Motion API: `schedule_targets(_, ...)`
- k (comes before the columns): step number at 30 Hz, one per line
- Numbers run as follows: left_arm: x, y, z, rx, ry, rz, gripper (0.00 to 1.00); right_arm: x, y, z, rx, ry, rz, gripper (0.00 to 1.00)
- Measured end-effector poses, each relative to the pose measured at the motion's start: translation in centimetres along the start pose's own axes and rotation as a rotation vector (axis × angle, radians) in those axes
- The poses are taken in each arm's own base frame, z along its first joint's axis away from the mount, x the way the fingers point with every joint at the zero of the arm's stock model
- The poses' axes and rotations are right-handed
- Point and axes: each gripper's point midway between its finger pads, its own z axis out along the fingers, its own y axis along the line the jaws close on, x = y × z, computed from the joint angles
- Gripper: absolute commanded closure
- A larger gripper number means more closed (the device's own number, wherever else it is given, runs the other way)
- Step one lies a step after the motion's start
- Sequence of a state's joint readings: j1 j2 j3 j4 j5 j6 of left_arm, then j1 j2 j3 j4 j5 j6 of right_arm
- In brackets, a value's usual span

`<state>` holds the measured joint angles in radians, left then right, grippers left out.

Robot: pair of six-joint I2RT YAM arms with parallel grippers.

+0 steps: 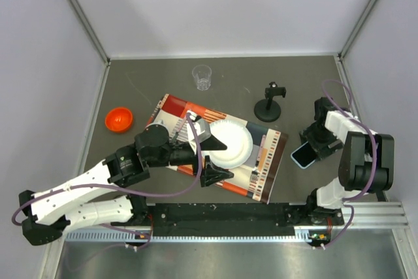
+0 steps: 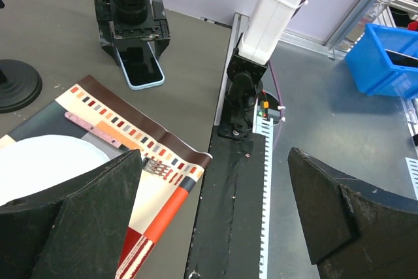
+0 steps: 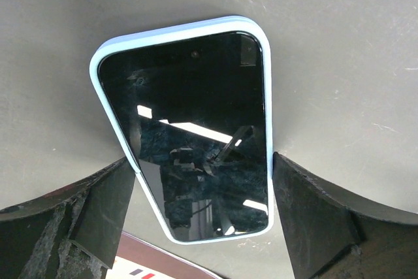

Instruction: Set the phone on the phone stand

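Note:
My left gripper will reach to its right in the top view onto the phone's placemat-side end (image 1: 299, 160) (image 2: 145, 83), because this end lies that way and my right gripper leaves it free.
The phone (image 3: 189, 129), black screen in a light blue case, lies face up at the right of the table (image 1: 304, 155). It also shows in the left wrist view (image 2: 140, 67). My right gripper (image 3: 204, 164) straddles it, and both fingers touch its long sides. I cannot tell whether the phone rests on the table or is just off it. The black phone stand (image 1: 270, 102) stands upright behind and to the left of the phone, and its base shows in the left wrist view (image 2: 14, 83). My left gripper (image 1: 219, 157) is open and empty over the placemat's near edge.
A patterned placemat (image 1: 264, 161) holds a white plate (image 1: 233, 143) at the table's middle. A clear cup (image 1: 202, 77) stands at the back. An orange bowl (image 1: 119, 119) sits at the left. A blue bin (image 2: 385, 57) sits beyond the table's edge.

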<state>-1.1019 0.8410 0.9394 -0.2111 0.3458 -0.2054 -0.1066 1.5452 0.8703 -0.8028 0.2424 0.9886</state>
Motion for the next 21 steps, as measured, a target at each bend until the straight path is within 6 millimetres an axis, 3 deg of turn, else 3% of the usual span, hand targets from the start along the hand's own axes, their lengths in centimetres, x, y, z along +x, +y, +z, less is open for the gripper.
schedule_targets(5, 0.6, 0.3, 0.5, -0.005, 0.022, -0.008, 0.02, -0.1, 0.1, 0.0, -0.011, -0.006, -0.001, 0.35)
schedule_targets(14, 2.4, 1.3, 1.8, -0.024, 0.088, -0.033, 0.03, -0.1, -0.2, -0.1, -0.083, -0.065, -0.005, 0.97)
schedule_targets(21, 3.8, 2.4, 3.1, -0.066, 0.138, -0.085, 0.06, -0.1, -1.1, -0.4, -0.133, -0.124, -0.053, 1.0)
